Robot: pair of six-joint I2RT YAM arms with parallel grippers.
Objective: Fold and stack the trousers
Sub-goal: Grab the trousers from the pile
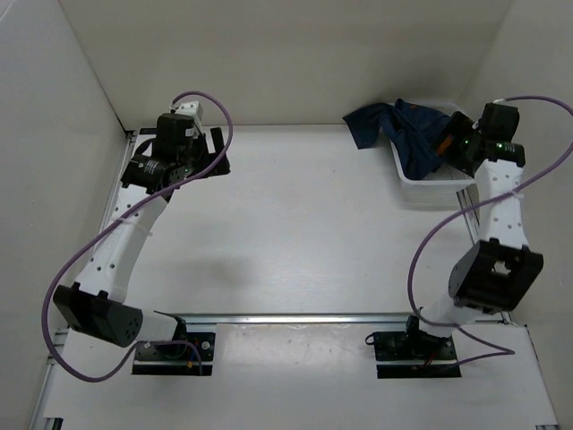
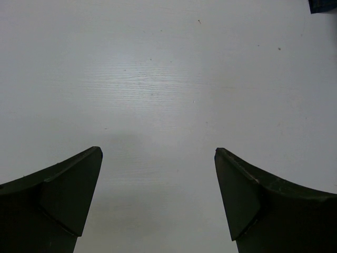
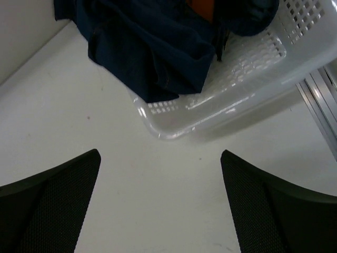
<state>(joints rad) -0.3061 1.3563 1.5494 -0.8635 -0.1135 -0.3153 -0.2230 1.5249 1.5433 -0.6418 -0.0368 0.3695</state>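
My right gripper's open fingers hover short, so it next goes outward and down past the basket's corner onto the trouser fold below the orange thing.
The dark navy trousers (image 1: 394, 125) lie crumpled at the back right, partly in the white mesh basket (image 1: 428, 190) and partly hanging over its left rim onto the table. In the right wrist view the trousers (image 3: 152, 47) spill over the basket's rim (image 3: 237, 68). My right gripper (image 3: 160, 155) is open and empty, over bare table just short of the basket's corner; in the top view it (image 1: 452, 152) hovers above the basket. My left gripper (image 1: 218, 150) is open and empty at the back left, far from the trousers, over bare table (image 2: 158, 150). A dark trouser corner (image 2: 322, 5) shows at the left wrist view's top right.
An orange (image 3: 202, 5) patch shows on the trousers in the basket. White walls close in the table at the back and both sides. An aluminium rail (image 1: 313, 318) runs across the front by the arm bases, another (image 3: 321, 95) beside the basket.
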